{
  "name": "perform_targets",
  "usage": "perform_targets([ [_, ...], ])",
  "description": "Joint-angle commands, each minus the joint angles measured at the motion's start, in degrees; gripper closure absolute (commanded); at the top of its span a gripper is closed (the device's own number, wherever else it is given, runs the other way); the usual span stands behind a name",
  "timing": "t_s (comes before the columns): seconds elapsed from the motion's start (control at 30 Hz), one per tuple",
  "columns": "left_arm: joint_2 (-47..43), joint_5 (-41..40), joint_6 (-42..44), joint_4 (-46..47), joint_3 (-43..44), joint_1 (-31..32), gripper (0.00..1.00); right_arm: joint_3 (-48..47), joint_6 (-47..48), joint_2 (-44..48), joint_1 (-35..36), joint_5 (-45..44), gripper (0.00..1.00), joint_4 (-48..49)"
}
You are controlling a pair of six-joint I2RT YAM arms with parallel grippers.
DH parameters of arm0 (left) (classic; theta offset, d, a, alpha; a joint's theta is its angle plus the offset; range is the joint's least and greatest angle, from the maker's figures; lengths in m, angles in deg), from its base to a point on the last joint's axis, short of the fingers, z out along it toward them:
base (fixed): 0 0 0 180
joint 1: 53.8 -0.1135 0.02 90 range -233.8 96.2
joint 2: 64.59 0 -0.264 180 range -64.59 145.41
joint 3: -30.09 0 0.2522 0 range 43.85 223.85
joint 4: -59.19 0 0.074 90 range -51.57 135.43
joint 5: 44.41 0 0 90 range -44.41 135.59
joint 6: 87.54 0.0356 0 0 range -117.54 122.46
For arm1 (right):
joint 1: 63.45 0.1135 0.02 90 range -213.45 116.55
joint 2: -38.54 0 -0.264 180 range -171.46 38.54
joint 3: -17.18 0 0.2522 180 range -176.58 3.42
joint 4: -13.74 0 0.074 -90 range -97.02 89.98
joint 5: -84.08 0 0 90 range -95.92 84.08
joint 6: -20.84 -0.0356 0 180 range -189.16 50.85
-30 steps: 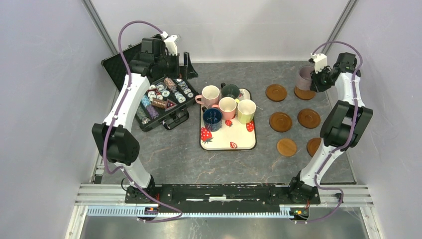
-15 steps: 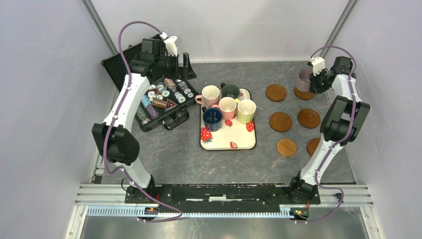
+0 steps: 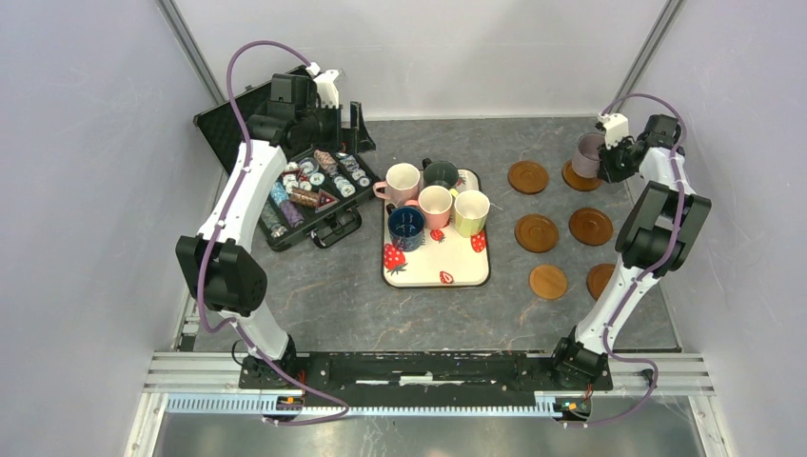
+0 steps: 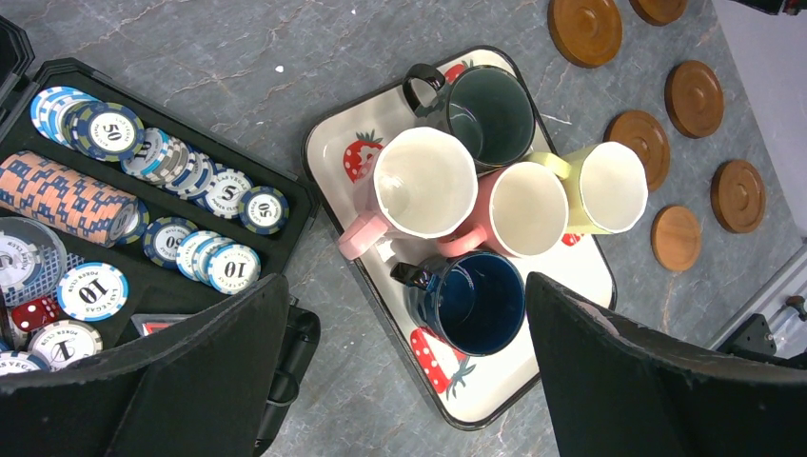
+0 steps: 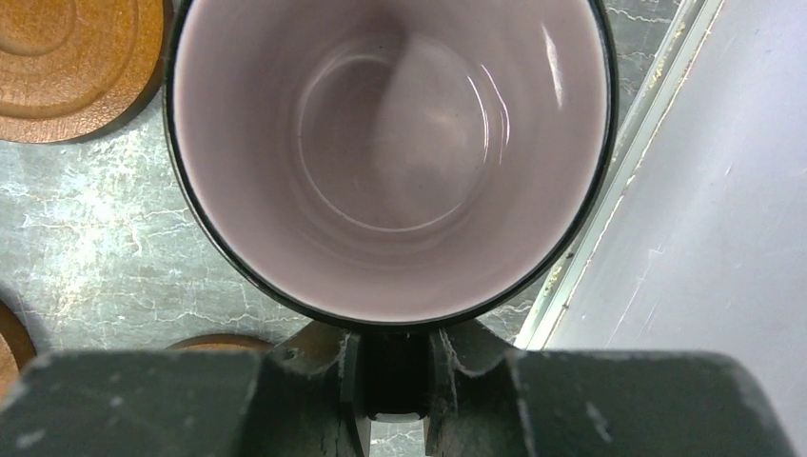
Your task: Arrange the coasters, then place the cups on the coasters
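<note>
The right gripper lowers the lilac cup (image 3: 588, 150) onto the far coaster below it by the wall next, then releases the cup's handle.
My right gripper (image 3: 609, 158) (image 5: 392, 369) is shut on the handle of the lilac cup (image 3: 588, 150) (image 5: 390, 162), which hangs upright at the far right, over the back right coaster (image 3: 577, 180). Whether it rests on that coaster I cannot tell. Several more brown coasters lie around, such as one to its left (image 3: 528, 177) (image 5: 67, 67) and two nearer ones (image 3: 537, 232) (image 3: 591, 227). The strawberry tray (image 3: 440, 268) (image 4: 495, 395) carries two pink cups (image 3: 402, 181) (image 3: 435, 205), a dark green (image 3: 441, 173), a yellow-green (image 3: 471, 211) and a navy cup (image 3: 406, 227) (image 4: 471, 303). My left gripper (image 3: 324, 109) (image 4: 409, 376) is open and empty, high at the back left.
An open black case of poker chips (image 3: 309, 186) (image 4: 114, 219) lies left of the tray, under my left arm. The enclosure's right wall and its metal edge strip (image 5: 657, 152) run close beside the lilac cup. Two coasters (image 3: 548, 282) (image 3: 600, 280) lie nearer the right arm's base.
My right gripper has carried the lilac cup slightly right and lower, toward the back right coaster. The left arm has not moved.
</note>
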Motion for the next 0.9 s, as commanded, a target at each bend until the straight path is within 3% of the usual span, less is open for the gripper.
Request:
perform_targets([
  [0.0,-0.3,0.1,2.3,0.0,1.5,-0.5,0.0,-0.7,-0.4,-0.2,-0.3,3.2,0.99,5.3],
  [0.47,0.3,0.3,1.9,0.0,1.4,-0.5,0.0,1.5,-1.5,-1.1,-0.4,3.7,0.96,6.7],
  [0.87,1.1,0.5,1.9,-0.1,1.9,-0.5,0.0,3.1,-1.5,-1.3,-0.8,3.5,0.79,7.2],
])
